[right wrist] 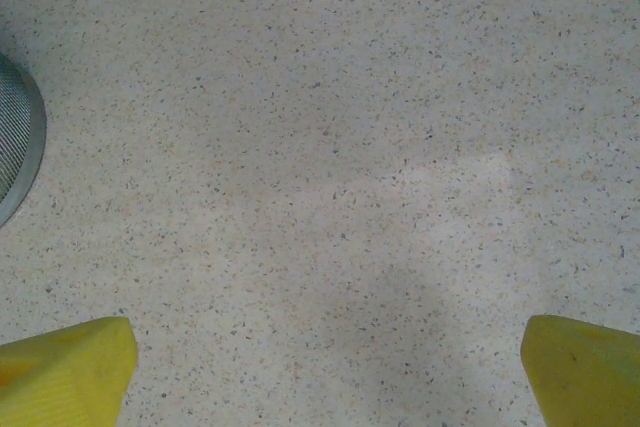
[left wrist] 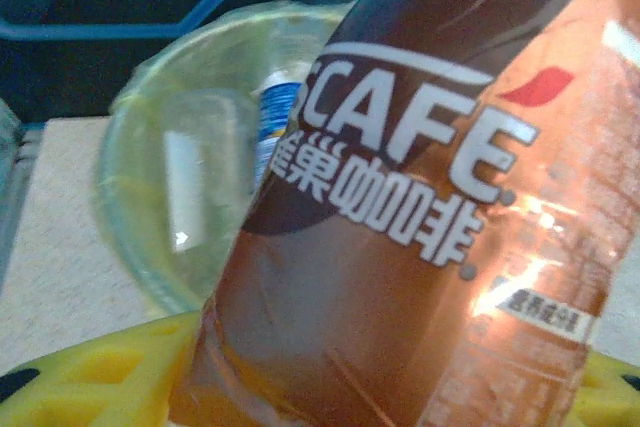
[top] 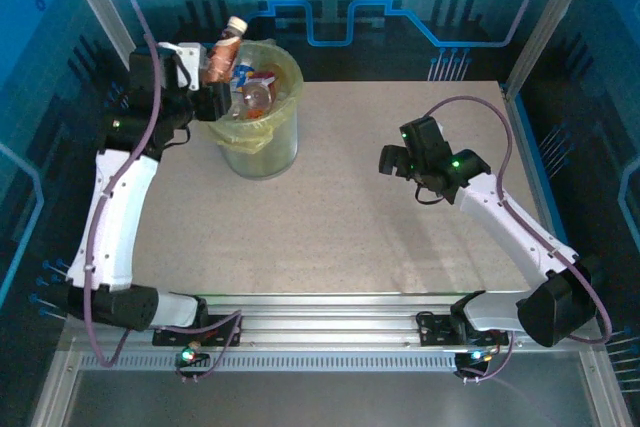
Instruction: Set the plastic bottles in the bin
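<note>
The brown coffee bottle [top: 226, 47] still hangs above the rim of the bin. Next, my left gripper moves down toward the opening of the bin and releases it there.
My left gripper [top: 213, 75] is shut on a brown coffee bottle [top: 226, 47] with a white cap and holds it tilted over the back-left rim of the bin [top: 262, 142]. The bin is round and translucent, lined with a yellow-green bag, and has several bottles [top: 256, 87] inside. In the left wrist view the brown label [left wrist: 400, 237] sits between my yellow fingers [left wrist: 90, 377], with the bin's rim [left wrist: 125, 112] and a blue-labelled bottle [left wrist: 276, 122] behind it. My right gripper [top: 394, 160] hangs open over bare tabletop; its yellow fingertips [right wrist: 60, 372] have nothing between them.
The speckled table [top: 380, 237] stretches between the bin and the right arm. A grey curved edge [right wrist: 18, 137] shows at the left of the right wrist view. Blue enclosure walls and metal posts [top: 545, 17] border the table.
</note>
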Motion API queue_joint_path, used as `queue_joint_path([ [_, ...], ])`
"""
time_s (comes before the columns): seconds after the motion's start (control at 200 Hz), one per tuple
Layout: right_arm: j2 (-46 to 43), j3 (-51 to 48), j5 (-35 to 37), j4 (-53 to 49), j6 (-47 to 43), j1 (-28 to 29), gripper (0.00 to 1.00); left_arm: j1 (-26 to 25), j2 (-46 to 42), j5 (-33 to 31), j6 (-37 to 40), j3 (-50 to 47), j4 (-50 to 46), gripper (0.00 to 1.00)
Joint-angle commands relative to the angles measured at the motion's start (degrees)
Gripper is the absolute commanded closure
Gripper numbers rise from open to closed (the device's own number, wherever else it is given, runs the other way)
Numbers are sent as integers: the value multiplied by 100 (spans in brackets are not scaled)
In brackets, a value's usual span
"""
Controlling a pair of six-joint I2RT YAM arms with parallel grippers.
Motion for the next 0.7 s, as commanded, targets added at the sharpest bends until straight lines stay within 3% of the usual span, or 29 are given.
queue_joint_path([
  [0.0, -65, -61, 72, -41, 54, -79, 0, 211, 413, -297, -176, 273, -443, 59],
  [0.36, -25, -78, 39, -45, 36, -77, 0, 528, 1302, -144, -336, 564, -137, 57],
  [0.695, 28, -79, 30, -38, 25, -88, 0, 526, 1605, -64, -354, 631, -203, 28],
])
